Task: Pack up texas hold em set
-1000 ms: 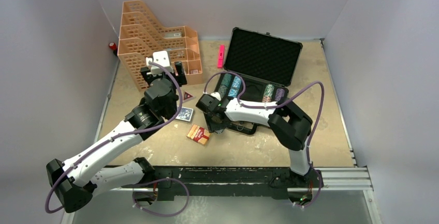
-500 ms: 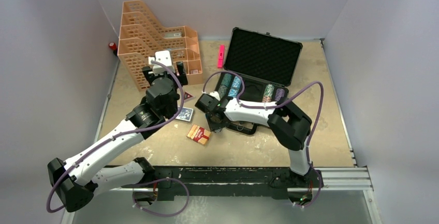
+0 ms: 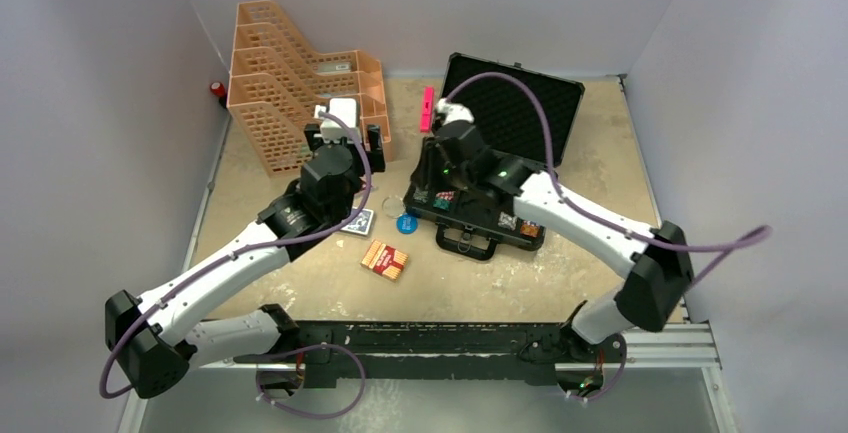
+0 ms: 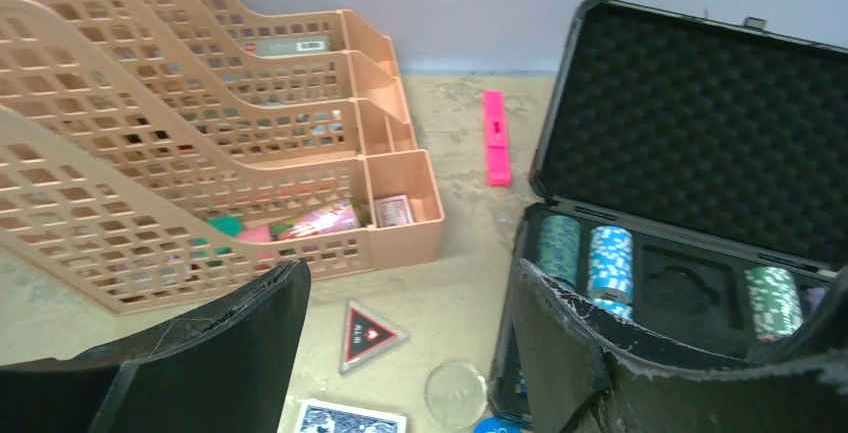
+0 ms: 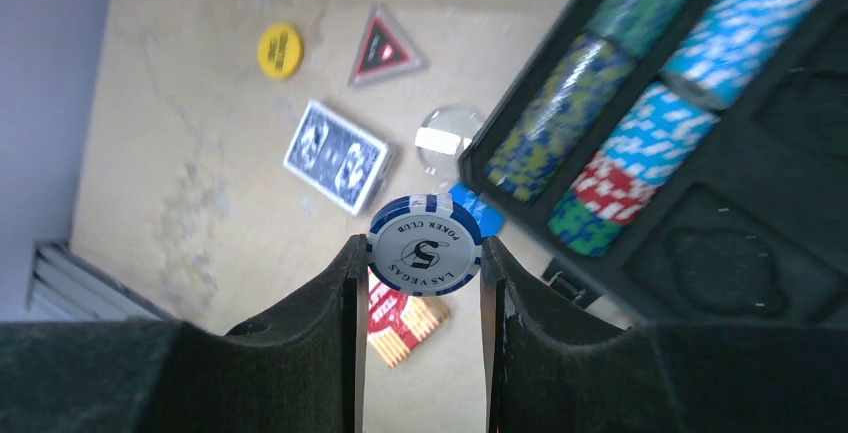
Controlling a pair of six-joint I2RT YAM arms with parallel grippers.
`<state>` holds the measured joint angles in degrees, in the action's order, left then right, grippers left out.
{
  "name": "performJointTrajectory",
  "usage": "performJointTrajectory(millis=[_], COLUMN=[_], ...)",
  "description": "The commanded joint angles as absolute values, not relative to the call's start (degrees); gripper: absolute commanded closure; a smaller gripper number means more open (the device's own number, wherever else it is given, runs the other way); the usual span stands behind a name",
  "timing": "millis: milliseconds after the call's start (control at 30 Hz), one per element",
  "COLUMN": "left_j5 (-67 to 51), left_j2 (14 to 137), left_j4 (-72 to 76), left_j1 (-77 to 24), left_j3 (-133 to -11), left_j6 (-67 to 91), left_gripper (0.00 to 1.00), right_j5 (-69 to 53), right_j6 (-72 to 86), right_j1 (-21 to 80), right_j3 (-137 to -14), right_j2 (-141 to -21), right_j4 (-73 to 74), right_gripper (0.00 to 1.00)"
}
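My left gripper will swing over the case [image 3: 520, 113] next, turn toward my right gripper and close across the blue-and-white chip's sides, as that gripper holds only the chip's edges.
The open black case [image 3: 520, 113] holds rows of chips [image 5: 640, 73]; it also shows in the left wrist view [image 4: 690, 133]. My right gripper [image 3: 437, 168] hovers over the case's left end, shut on a blue-and-white "5" poker chip [image 5: 424, 248] held by its edges [image 5: 422, 253]. On the table lie a blue chip [image 3: 407, 222], a clear disc [image 5: 448, 136], a red card deck [image 3: 384, 259], a blue card deck [image 3: 358, 221], a triangular all-in marker [image 4: 365, 334] and a yellow button [image 5: 280, 50]. My left gripper [image 3: 344, 135] is open and empty above the marker [image 4: 400, 353].
An orange mesh organizer [image 3: 300, 83] stands at the back left, close to my left gripper. A pink marker [image 3: 427, 108] lies between it and the case lid. A small red object [image 3: 216, 88] sits by the left wall.
My right gripper rose from the table by the red deck to above the case's left end with the chip. A blue chip now shows on the table. My left gripper shifted right.
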<state>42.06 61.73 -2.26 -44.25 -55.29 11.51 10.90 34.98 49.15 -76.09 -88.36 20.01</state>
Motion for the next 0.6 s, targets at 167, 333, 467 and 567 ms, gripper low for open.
performJointTrajectory(millis=[167, 333, 467, 567], left_j5=[22.9, 9.97, -0.69, -7.99], left_j2=[67.4, 71.19, 75.13, 78.5], left_j4=[1.27, 10.05, 21.15, 26.96], left_j1=[-43.89, -43.88, -43.95, -44.2], left_j3=[-58.38, -55.11, -52.27, -51.58], left_j6=[26.34, 34.0, 37.54, 35.81], left_gripper=[0.28, 0.25, 0.34, 0.4], right_j5=[6.87, 1.1, -2.69, -6.94], right_j6=[44.53, 47.52, 48.49, 49.5], right_j1=[38.37, 33.25, 30.03, 26.41], right_j3=[-66.82, -63.06, -62.22, -62.32], right_j2=[-77.46, -73.18, -71.67, -70.94], right_j4=[11.44, 8.12, 7.26, 6.72], right_gripper=[0.82, 0.82, 0.81, 0.81])
